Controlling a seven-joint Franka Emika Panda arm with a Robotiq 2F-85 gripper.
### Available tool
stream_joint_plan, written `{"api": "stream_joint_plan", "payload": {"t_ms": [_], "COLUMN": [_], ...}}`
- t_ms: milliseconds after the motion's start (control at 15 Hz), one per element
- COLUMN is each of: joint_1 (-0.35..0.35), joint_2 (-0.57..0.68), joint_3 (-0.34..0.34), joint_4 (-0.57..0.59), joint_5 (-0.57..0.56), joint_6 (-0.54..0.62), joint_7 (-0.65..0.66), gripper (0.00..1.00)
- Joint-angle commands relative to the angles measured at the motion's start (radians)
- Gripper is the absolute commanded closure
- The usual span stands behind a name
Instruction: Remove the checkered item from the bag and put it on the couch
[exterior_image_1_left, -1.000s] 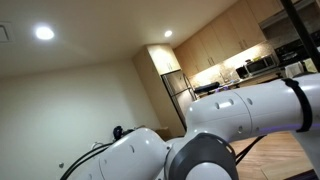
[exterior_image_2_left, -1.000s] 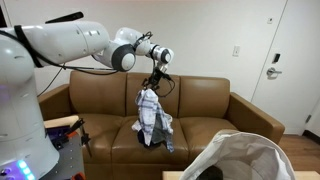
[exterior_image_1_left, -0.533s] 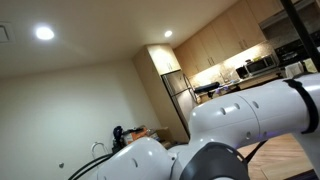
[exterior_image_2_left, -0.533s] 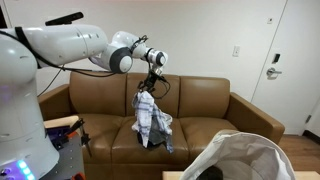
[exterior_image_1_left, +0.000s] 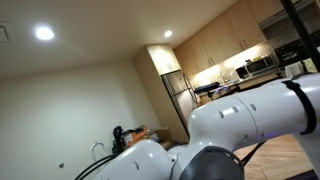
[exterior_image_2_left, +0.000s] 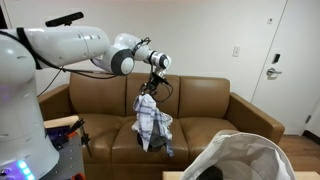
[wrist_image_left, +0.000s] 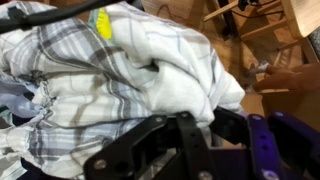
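The cloth's lower end still hangs loose from my gripper, so it's too early to let go; my gripper should first move it farther over the seat cushion and lower it.
A white and grey checkered cloth (exterior_image_2_left: 152, 122) hangs from my gripper (exterior_image_2_left: 152, 88) above the brown couch (exterior_image_2_left: 205, 110). Its lower end hangs loose by the seat cushion. The gripper is shut on the cloth's top. In the wrist view the cloth (wrist_image_left: 120, 70) fills most of the frame, pinched between the black fingers (wrist_image_left: 185, 125). A white bag (exterior_image_2_left: 245, 155) stands open at the lower front, away from the gripper.
My arm (exterior_image_2_left: 70, 45) reaches from the left across the couch's back. A wooden stand with cables (exterior_image_2_left: 65, 135) sits at the couch's left end. A door (exterior_image_2_left: 300, 60) is at the right. In an exterior view my arm's body (exterior_image_1_left: 230, 125) blocks the scene.
My gripper with the cloth has shifted slightly; the cloth still hangs loose by the seat. In an exterior view the arm's body has moved a little.
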Motion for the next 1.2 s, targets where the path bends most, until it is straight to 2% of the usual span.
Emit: {"api": "stream_joint_plan", "payload": {"t_ms": [0, 67, 200, 467, 533, 733, 1133], "joint_1": [0.003, 0.003, 0.009, 0.071, 0.083, 0.144, 0.206], "joint_2": [0.053, 0.053, 0.068, 0.056, -0.008, -0.012, 0.041], "joint_3": [0.016, 0.016, -0.009, -0.067, -0.08, -0.103, -0.093], "joint_4": [0.098, 0.098, 0.12, 0.156, 0.052, 0.063, 0.065], "joint_5": [-0.015, -0.015, -0.051, -0.161, -0.17, -0.205, -0.175], "joint_6": [-0.045, -0.045, 0.01, 0.089, 0.168, 0.296, 0.73], "joint_7": [0.004, 0.005, -0.033, -0.087, -0.088, -0.076, -0.016], "gripper": [0.85, 0.93, 0.94, 0.94, 0.93, 0.94, 0.94]}}
